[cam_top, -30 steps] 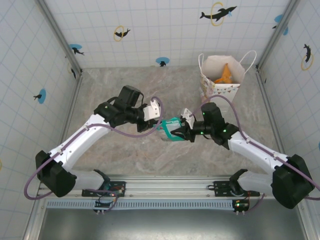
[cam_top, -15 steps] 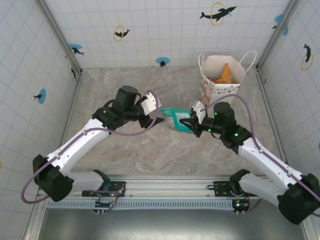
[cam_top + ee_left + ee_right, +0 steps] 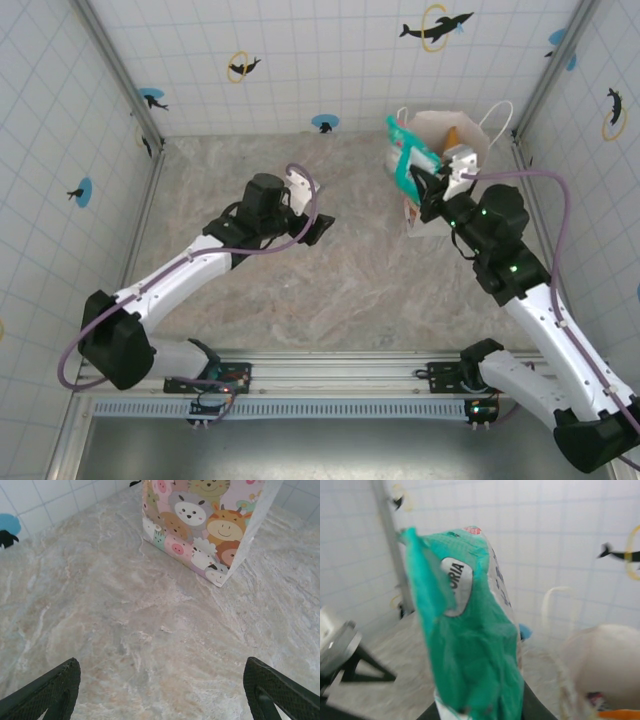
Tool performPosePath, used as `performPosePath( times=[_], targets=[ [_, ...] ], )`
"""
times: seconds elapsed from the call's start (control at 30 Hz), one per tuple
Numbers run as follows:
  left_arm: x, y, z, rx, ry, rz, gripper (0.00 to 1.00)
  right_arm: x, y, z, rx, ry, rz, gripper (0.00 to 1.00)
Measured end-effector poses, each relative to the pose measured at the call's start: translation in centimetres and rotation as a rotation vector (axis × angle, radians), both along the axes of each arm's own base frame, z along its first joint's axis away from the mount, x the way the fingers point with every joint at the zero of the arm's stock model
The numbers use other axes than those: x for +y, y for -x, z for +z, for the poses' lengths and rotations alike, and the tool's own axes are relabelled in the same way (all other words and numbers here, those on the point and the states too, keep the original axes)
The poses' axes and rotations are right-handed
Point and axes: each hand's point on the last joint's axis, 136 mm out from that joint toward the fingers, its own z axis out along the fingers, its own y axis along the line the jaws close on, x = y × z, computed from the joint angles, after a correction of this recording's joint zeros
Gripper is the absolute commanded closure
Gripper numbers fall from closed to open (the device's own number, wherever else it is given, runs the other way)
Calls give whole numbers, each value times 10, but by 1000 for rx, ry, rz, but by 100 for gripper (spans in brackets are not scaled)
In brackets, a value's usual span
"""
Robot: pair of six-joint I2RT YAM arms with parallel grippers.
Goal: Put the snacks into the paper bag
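My right gripper swings outward and over the bag's white opening next and releases the teal-white snack packet [image 3: 402, 150] inside, since it still stands beside the bag's rim.
My right gripper [image 3: 417, 180] is shut on a teal-white snack packet [image 3: 402, 150], holding it up at the left rim of the paper bag [image 3: 433, 127]. In the right wrist view the packet [image 3: 470, 645] stands upright out of the jaws, with the bag's white opening [image 3: 602, 660] to its right. An orange packet [image 3: 454, 136] lies inside the bag. My left gripper [image 3: 318, 228] hangs open and holds nothing over the middle of the table, left of the bag. Its wrist view shows the bag's cartoon-animal side [image 3: 200, 525] ahead and bare marble between the fingertips [image 3: 55, 690].
The bag stands in the far right corner, close to the tiled walls and a metal corner post [image 3: 545, 70]. The marble table [image 3: 300, 300] is walled by tiles on three sides. The left arm's gripper [image 3: 340, 655] is at the lower left of the right wrist view.
The left gripper let go of the teal-white packet, opened, and stayed near mid-table. The right arm carried the packet from the table's middle up and back to the bag's rim.
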Motion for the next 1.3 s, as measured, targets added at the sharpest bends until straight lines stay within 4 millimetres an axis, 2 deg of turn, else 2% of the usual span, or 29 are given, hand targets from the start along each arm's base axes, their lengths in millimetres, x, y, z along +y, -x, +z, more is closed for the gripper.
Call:
performPosePath(
  times=[0.13, 0.23, 0.37, 0.6, 0.67, 0.93, 1.07, 1.17, 1.23, 1.3],
  targets=[
    [-2, -3, -4, 28, 16, 18, 14, -25, -12, 20, -35, -23, -142, 90],
    [-3, -4, -3, 31, 28, 26, 14, -42, -25, 24, -41, -31, -235, 90],
    [-3, -4, -3, 31, 30, 27, 14, -54, -49, 10, -2, -29, -300, 90],
    [-3, -4, -2, 30, 32, 26, 14, -58, -94, -31, 101, -10, -333, 90],
    [-3, -4, -2, 30, 32, 26, 14, -60, -104, -34, 110, -14, -339, 90],
    [-3, -4, -2, 29, 31, 26, 14, -73, -138, -18, 72, -86, -347, 90],
    [-3, -4, -3, 29, 31, 27, 14, -74, -153, -28, 96, -107, -341, 90],
    [-3, -4, -3, 29, 31, 27, 14, -74, -163, -44, 134, -115, -335, 89],
    [-3, -5, -3, 28, 29, 29, 14, -74, -168, -53, 156, -118, -332, 82],
    [-3, -5, -2, 28, 30, 29, 14, -75, -171, -58, 173, -128, -331, 64]
  ],
)
